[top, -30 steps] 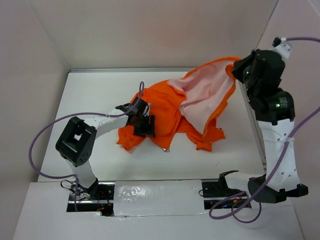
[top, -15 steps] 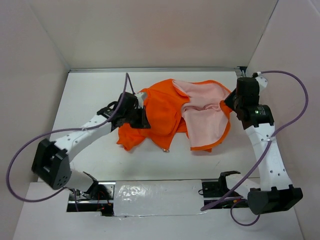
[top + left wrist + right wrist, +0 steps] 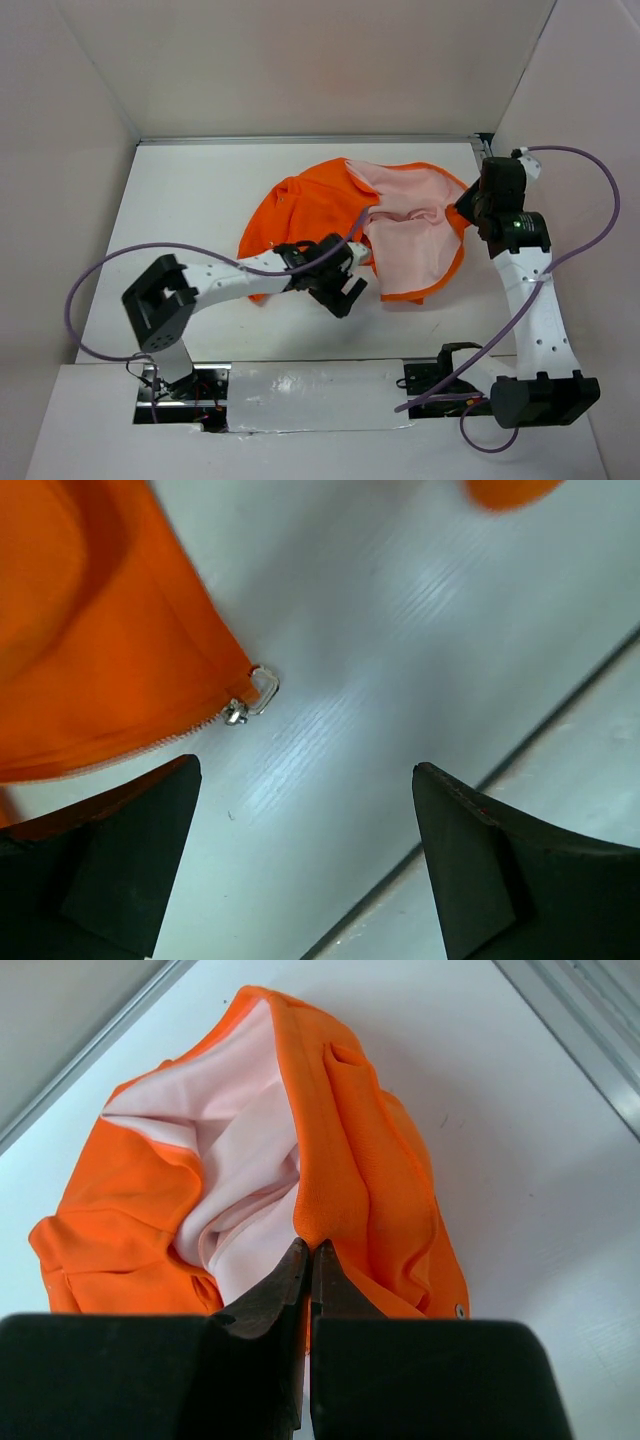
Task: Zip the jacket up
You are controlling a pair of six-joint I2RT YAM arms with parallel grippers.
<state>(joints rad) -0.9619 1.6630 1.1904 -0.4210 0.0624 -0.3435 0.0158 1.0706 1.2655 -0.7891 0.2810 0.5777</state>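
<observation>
My left gripper's open fingers are over bare table, so next they need to go down and outward onto the jacket's orange edge by the zipper pull point(image 3: 252, 695).
The orange jacket point(image 3: 300, 215) lies crumpled in the middle of the table, its pale pink lining point(image 3: 410, 235) turned up on the right. My left gripper point(image 3: 345, 290) is open and empty at the jacket's near edge. In the left wrist view the silver zipper pull point(image 3: 252, 695) lies on the table at the hem's corner, just ahead of the open fingers point(image 3: 120, 850). My right gripper point(image 3: 468, 205) is shut on a fold of the jacket's right edge; the right wrist view shows the orange fabric point(image 3: 340, 1160) pinched at the fingertips point(image 3: 311, 1250).
White walls stand close on the left, back and right. A metal rail point(image 3: 300, 140) runs along the table's far edge. A white raised strip point(image 3: 310, 385) lies between the arm bases at the near edge.
My left arm has let go of the jacket's left side and swung toward the near right, to the hem by the zipper pull. The jacket's right part has come down and spread flatter. The right gripper has moved lower.
</observation>
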